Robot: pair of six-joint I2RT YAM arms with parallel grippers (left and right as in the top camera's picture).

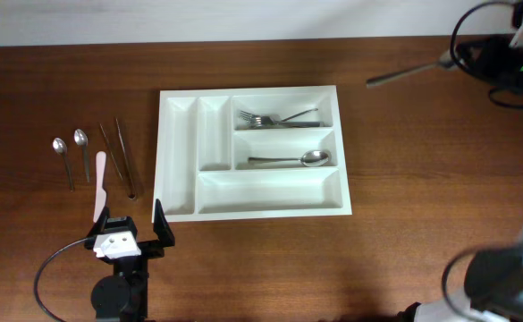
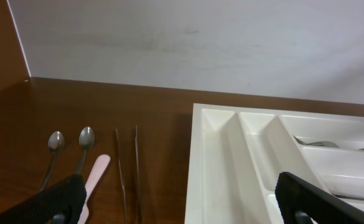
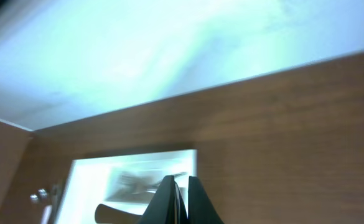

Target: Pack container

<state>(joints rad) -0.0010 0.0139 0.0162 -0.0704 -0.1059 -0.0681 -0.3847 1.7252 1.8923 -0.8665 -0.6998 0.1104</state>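
Note:
The tray's section beside the forks has room alongside its spoon, so my right gripper lowers there next, left in the overhead view.
A white cutlery tray lies mid-table, with forks in its upper right compartment and a spoon in the one below. Left of it on the wood lie two spoons, a pink-and-white knife and two thin metal sticks. My left gripper is open and empty, near the tray's front left corner. My right gripper is high at the far right, shut on a grey metal utensil that points left. The right wrist view is blurred and shows the shut fingers, with the tray at the lower left.
In the left wrist view the tray fills the right, with the spoons, pink knife and sticks on the left. A white wall runs behind the table. Black cables hang at the far right.

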